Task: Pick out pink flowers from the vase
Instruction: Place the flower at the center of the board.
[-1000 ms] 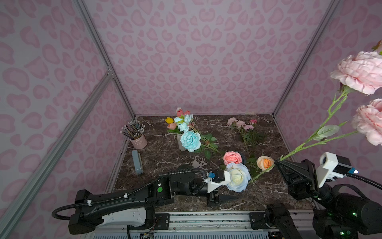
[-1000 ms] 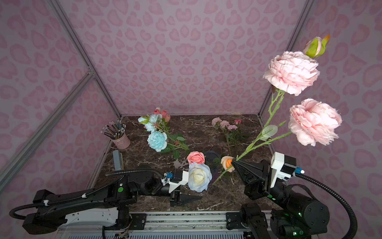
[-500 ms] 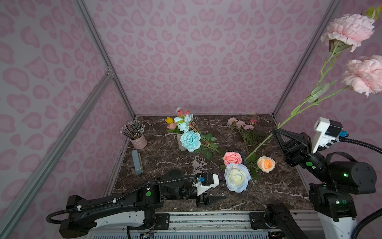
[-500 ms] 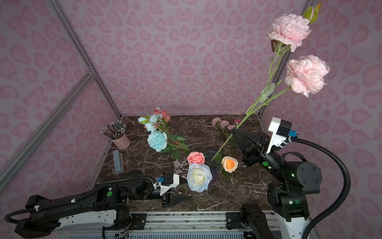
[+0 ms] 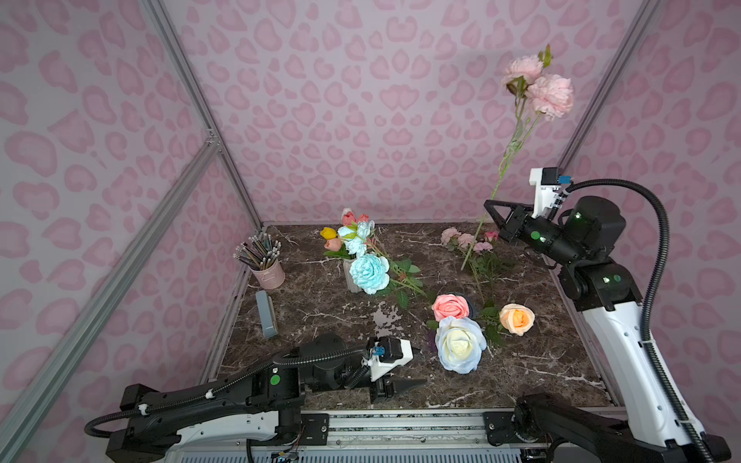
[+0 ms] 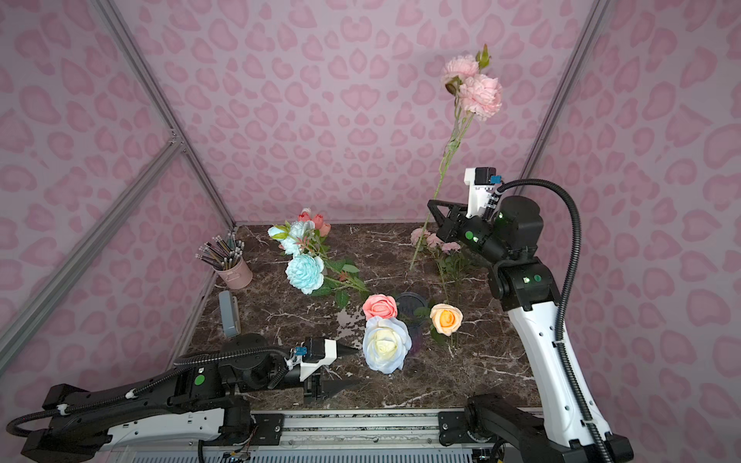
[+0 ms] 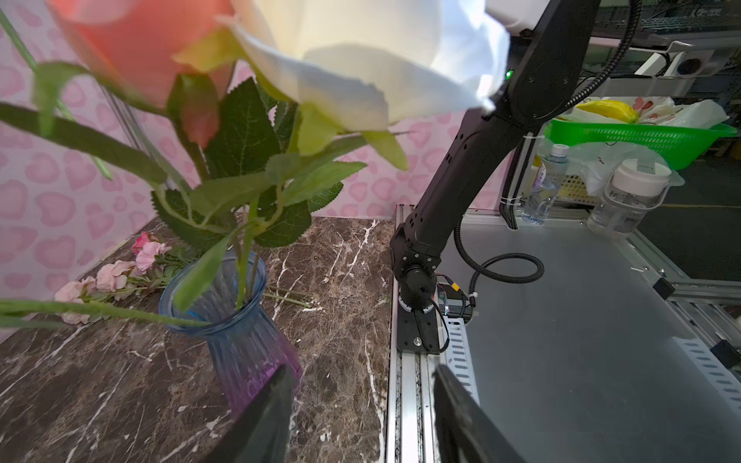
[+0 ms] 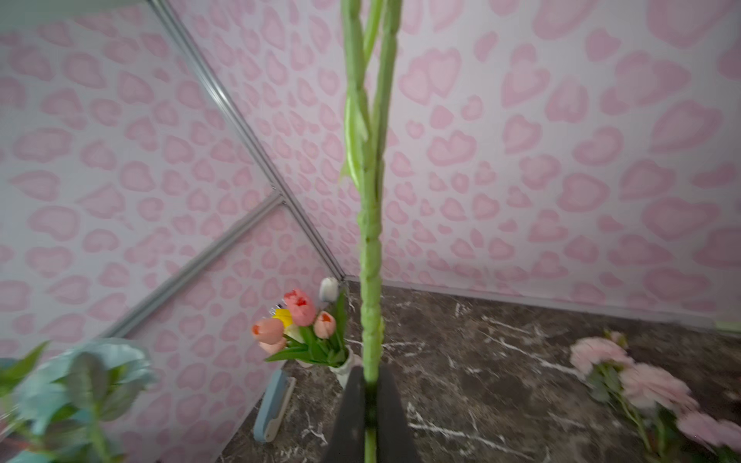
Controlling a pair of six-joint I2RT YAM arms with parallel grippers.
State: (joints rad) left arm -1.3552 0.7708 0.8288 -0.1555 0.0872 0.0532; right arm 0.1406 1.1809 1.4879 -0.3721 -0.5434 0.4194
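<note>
The pink flowers already lie on the tabletop, so my right gripper will lower, tip downward beside their stems and release the spray (image 5: pixel 549 94) next.
My right gripper (image 5: pixel 487 204) (image 6: pixel 431 204) (image 8: pixel 371 381) is shut on the green stem of a pink peony spray (image 5: pixel 549 94) (image 6: pixel 479 94). It holds the spray upright, high over the back right of the table. The blue-purple glass vase (image 7: pixel 236 320) (image 6: pixel 409 304) holds a pink rose (image 5: pixel 450 306) (image 6: pixel 379 306), a white-blue rose (image 5: pixel 460 344) and a peach rose (image 5: pixel 517 318). More pink flowers (image 5: pixel 465 239) (image 7: pixel 116 272) (image 8: pixel 641 381) lie on the table at the back right. My left gripper (image 5: pixel 421 365) (image 6: pixel 355 366) (image 7: pixel 363 371) is open and holds nothing, well above the table to the front left of the vase.
A small white vase (image 5: pixel 353 276) with tulips stands at the back middle. A pink pencil cup (image 5: pixel 268 274) and a grey-blue case (image 5: pixel 266 308) sit by the left wall. The table's marble top (image 5: pixel 541 373) ends at a metal rail in front.
My right arm has swung toward the back and a little left, carrying the peony stem away from the vase. My left gripper has drawn back leftward from the white-blue rose.
</note>
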